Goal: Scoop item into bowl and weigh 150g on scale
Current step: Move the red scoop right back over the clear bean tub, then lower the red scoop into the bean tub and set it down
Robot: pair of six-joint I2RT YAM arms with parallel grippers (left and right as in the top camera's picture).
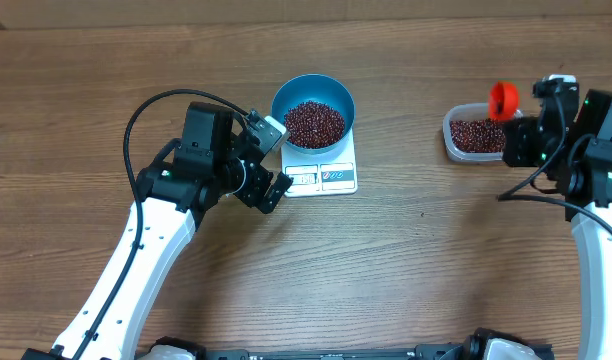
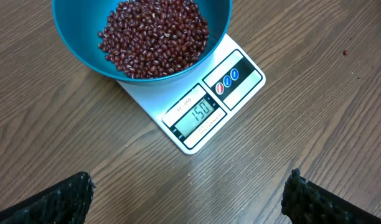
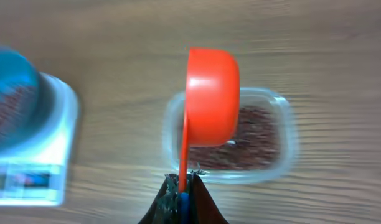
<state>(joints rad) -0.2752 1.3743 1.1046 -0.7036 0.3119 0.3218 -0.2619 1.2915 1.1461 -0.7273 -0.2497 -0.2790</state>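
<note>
My right gripper will turn and go down toward the clear tub next. It will bring the orange scoop's cup onto the beans (image 1: 477, 136) (image 3: 248, 143).
The blue bowl (image 1: 313, 107) (image 2: 141, 37) stands on the white scale (image 1: 323, 172) (image 2: 206, 106) and holds a heap of red-brown beans (image 1: 314, 123) (image 2: 154, 36). The scale's display reads 150. My left gripper (image 1: 266, 160) (image 2: 189, 196) is open just left of the scale, with bare table between its fingers. My right gripper (image 1: 521, 120) (image 3: 182, 180) is shut on the handle of an orange scoop (image 1: 503, 100) (image 3: 209, 99), held on its side above the clear tub (image 1: 476, 135) (image 3: 231, 140) of beans. The bowl (image 3: 13, 96) and scale (image 3: 35, 149) appear blurred at the left of the right wrist view.
The clear plastic tub sits at the right of the wooden table (image 1: 406, 260), close to my right arm. A single stray bean (image 2: 345, 53) lies on the wood right of the scale.
</note>
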